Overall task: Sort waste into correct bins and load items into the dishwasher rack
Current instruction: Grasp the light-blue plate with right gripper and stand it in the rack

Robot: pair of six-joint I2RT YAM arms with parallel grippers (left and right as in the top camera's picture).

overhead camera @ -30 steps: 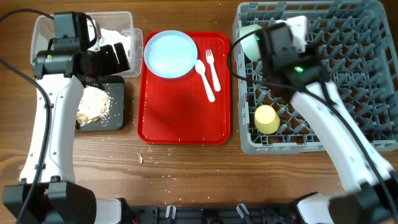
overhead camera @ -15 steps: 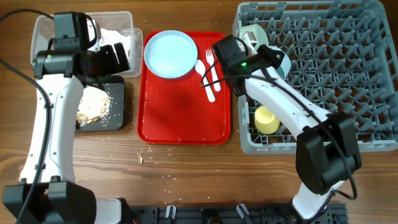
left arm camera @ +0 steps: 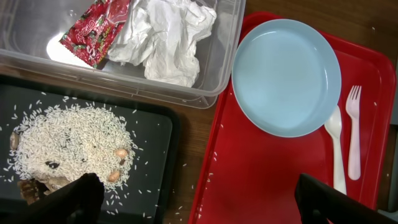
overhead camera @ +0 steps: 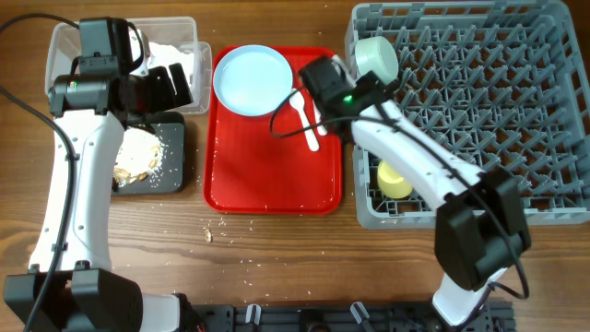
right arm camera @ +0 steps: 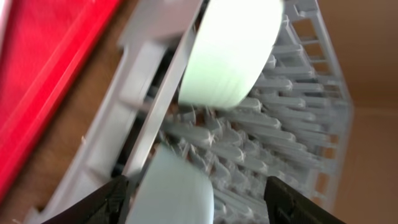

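Note:
Both bowls are in the rack, so I will lift my right gripper, move it past the fork and lower it onto the plate's rim [overhead camera: 288, 93] beside the spoon.
My right gripper [right arm camera: 202, 202] is open at the left wall of the grey dishwasher rack [right arm camera: 298, 124]. One pale green bowl [right arm camera: 177, 193] lies blurred between its fingers, with a gap on the right side. A second bowl [right arm camera: 230, 50] leans on the pegs beyond it. The yellow cup [overhead camera: 395, 178] sits in the rack's front left. The plate [left arm camera: 286, 74], fork [left arm camera: 353, 137] and spoon [left arm camera: 336, 143] lie on the red tray [left arm camera: 261, 180]. My left gripper [left arm camera: 199, 205] hangs open above the black tray [left arm camera: 149, 162] of food scraps [left arm camera: 68, 137]. Wrapper [left arm camera: 93, 28] and napkin [left arm camera: 165, 37] lie in the clear tub [left arm camera: 224, 68].
Loose crumbs [overhead camera: 209, 235] dot the wooden table in front of the red tray. My right arm [overhead camera: 415, 157] crosses the rack's front left corner and covers part of the fork in the overhead view.
My right gripper swung left from inside the rack to its left wall and opened its jaws. The left arm has not moved.

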